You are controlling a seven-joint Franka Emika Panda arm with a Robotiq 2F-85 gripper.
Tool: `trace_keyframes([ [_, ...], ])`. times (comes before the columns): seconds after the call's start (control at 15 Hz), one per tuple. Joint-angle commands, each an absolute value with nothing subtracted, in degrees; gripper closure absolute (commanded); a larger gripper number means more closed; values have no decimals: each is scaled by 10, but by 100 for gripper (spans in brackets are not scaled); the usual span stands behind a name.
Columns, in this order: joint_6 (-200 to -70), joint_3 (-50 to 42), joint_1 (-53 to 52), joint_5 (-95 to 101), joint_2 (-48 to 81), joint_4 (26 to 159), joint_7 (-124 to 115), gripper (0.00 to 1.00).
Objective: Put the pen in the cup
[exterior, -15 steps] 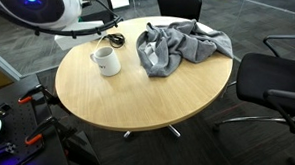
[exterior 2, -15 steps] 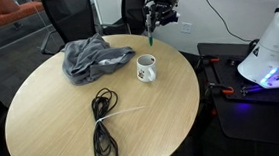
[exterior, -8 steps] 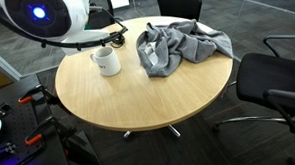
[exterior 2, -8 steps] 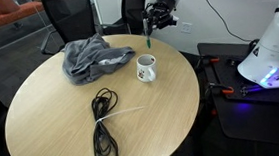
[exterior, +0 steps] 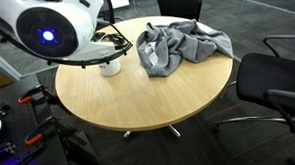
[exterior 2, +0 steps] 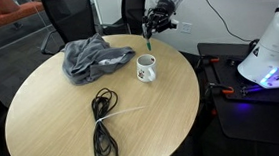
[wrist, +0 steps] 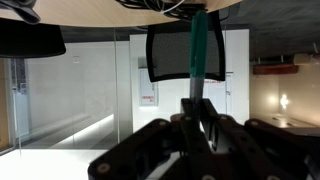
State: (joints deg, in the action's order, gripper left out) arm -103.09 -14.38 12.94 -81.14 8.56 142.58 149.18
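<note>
My gripper will move down toward the cup's opening and release the green pen inside the white cup, because the pen's tip still hangs above the cup.
A white cup [exterior 2: 146,69] stands on the round wooden table [exterior 2: 52,115]. In an exterior view my gripper [exterior 2: 153,27] hangs above and slightly behind the cup, shut on a green pen [exterior 2: 150,41] that points down at it. In the wrist view the pen [wrist: 200,50] sticks out from between the dark fingers [wrist: 200,118], with the table edge [wrist: 150,8] at the top of the picture. In an exterior view my arm [exterior: 55,31] covers most of the cup [exterior: 111,67].
A crumpled grey cloth [exterior: 181,43] lies on the table, also in an exterior view [exterior 2: 93,57]. A black cable [exterior 2: 103,129] is coiled near the table's edge. Black office chairs [exterior: 273,82] [exterior 2: 69,13] stand around the table.
The arm has swung further across an exterior view and now hides most of the cup there. The gripper has shifted slightly above the cup, still holding the pen.
</note>
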Motion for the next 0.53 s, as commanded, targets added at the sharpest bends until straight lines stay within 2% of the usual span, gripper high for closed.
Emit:
trace_keyframes([
  [0.0,-1038,-143,132,-829,117,1407,1491,97],
  [0.47,-1035,-143,132,-843,160,1389,1491,97],
])
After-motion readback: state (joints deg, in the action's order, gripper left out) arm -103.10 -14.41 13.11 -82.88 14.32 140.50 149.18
